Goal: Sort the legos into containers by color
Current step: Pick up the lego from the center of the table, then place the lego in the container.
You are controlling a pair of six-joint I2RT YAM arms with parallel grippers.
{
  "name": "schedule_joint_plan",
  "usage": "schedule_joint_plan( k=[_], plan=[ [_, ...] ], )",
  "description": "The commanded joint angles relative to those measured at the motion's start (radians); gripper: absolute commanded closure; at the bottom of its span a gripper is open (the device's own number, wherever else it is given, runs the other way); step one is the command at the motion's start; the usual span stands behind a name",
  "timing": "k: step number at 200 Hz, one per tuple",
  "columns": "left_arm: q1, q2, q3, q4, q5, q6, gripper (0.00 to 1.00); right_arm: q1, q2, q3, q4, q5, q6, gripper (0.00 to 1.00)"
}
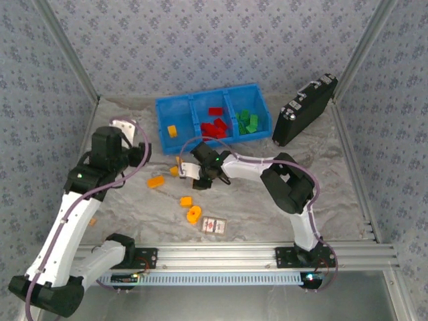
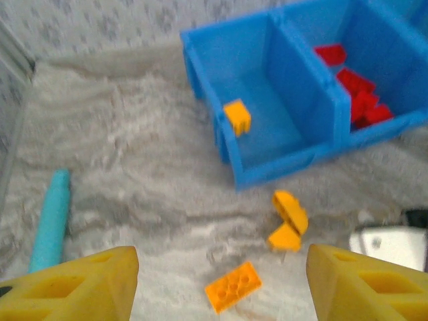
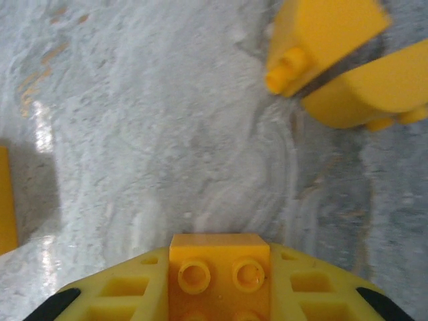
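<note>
The right gripper lifts outward over the blue tray's near side next. It then releases inside the tray's end section, because a brick of matching yellow already lies there.
The blue tray stands at the back, with one yellow brick in its left compartment, red bricks in the middle and green bricks on the right. My right gripper hovers low over the table, shut on a yellow brick. Two more yellow pieces lie just ahead of it. My left gripper is open above a flat orange brick, left of the tray. Loose on the cloth are a yellow brick and the round yellow piece.
A black case leans at the tray's right end. The red-patterned card box lies near the front rail. A thick teal tube rests on the cloth at the left. Patterned walls close in both sides.
</note>
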Motion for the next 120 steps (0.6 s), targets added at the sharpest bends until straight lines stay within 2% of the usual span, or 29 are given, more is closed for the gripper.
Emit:
schedule_joint_plan(
  k=[1,19,31,63,107,120],
  plan=[
    [0.004,-0.043,-0.079,-0.056,0.010,-0.071,0.33,-0.022,-0.003,0.084,-0.023,-0.020,-0.002,0.84],
    [0.006,-0.045,-0.142,-0.059,0.047,-0.059,0.31,-0.040,-0.005,0.144,-0.019,-0.042,-0.009,0.84],
    [0.006,-0.030,-0.173,-0.055,0.086,-0.031,0.28,-0.063,-0.003,0.182,-0.001,-0.098,-0.005,0.84],
    [0.004,-0.009,-0.255,0.032,0.170,0.064,0.22,-0.106,0.057,0.344,0.008,-0.158,0.000,0.83],
    [0.006,0.034,-0.309,0.128,0.156,0.202,0.17,-0.139,0.223,0.605,-0.027,-0.160,-0.041,0.83],
    [0.005,0.056,-0.331,0.148,0.182,0.289,0.11,-0.144,0.269,0.660,-0.035,-0.161,-0.051,0.82]
  ],
)
